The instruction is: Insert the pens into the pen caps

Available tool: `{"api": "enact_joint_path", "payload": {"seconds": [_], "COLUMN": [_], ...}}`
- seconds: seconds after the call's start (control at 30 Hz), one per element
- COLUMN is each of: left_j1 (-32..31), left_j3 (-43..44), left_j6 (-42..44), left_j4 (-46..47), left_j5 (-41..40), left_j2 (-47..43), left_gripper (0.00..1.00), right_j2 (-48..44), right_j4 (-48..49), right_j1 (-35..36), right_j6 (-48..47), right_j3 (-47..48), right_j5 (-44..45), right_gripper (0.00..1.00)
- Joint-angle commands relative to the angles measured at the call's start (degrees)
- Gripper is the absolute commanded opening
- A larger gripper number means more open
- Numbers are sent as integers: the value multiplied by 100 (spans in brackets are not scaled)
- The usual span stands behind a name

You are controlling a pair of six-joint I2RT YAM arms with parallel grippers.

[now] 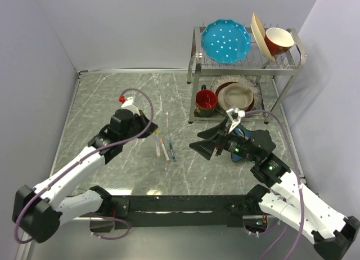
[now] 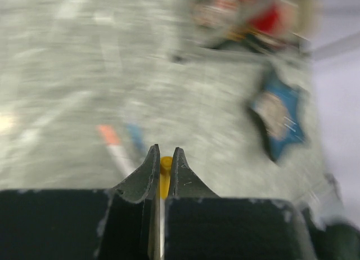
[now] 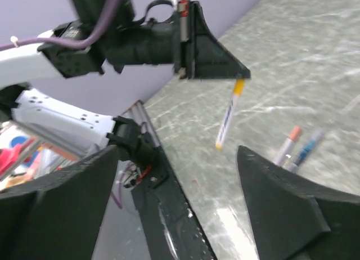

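I will tilt my left gripper and move it down, to the left in the top view, onto the bare table (image 1: 149,149) (image 2: 82,160) beside the salmon-capped pen, because its white pen is hanging in midair.
My left gripper (image 1: 153,128) is shut on a white pen (image 1: 157,146) at its yellow-orange capped end and holds it hanging above the table. In the right wrist view the pen (image 3: 228,118) hangs from the left gripper (image 3: 239,79), with the yellow cap (image 3: 238,88) on top. In the left wrist view the yellow cap (image 2: 165,169) sits between the shut fingers (image 2: 147,169). Two more pens lie side by side on the table: a white one with a salmon cap (image 1: 165,150) (image 3: 287,143) and a blue one (image 1: 172,152) (image 3: 307,147). My right gripper (image 1: 196,143) (image 3: 180,215) is open and empty, to the right of the pens.
A metal dish rack (image 1: 197,63) stands at the back right with a blue plate (image 1: 226,41), bowls and a red mug (image 1: 206,100). A blue star-shaped object (image 2: 278,122) lies on the table near the right arm. Walls bound the table on the left and right.
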Motion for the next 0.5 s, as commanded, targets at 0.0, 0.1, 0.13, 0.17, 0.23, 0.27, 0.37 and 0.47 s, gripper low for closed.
{"api": "enact_joint_path", "payload": {"seconds": [0.0,0.1,0.13,0.17,0.23,0.27,0.37,0.47], "left_j1": [851,1195,1240,1284,1346,1363,1416,1425], "left_j3": [-177,-64,-46,-46,-37,-20,-10,-72], "left_j6": [229,335,370,388,449,458,423,222], "left_j4": [-279,-410,-402,-393,-367,-376,-367,-218], "left_j5": [1,1,-155,-183,-253,-315,-342,-71], "left_j2": [716,1314,1437,1630,1798,1964,2255,2431], "left_gripper": [1,1,1,1,1,1,1,1], "right_j2": [-416,-504,-522,-539,-566,-592,-645,-689], "right_j4": [-580,-1028,-1133,-1334,-1546,-1687,-1881,-1960], "right_j1": [0,-9,-9,-9,-9,-18,-9,-9], "right_j6": [-164,-173,-182,-182,-191,-173,-112,-42], "right_j3": [14,163,267,321,478,514,550,479], "right_j5": [713,1117,1224,1312,1592,1672,1919,2112], "right_gripper": [100,100,100,100,100,100,100,100]}}
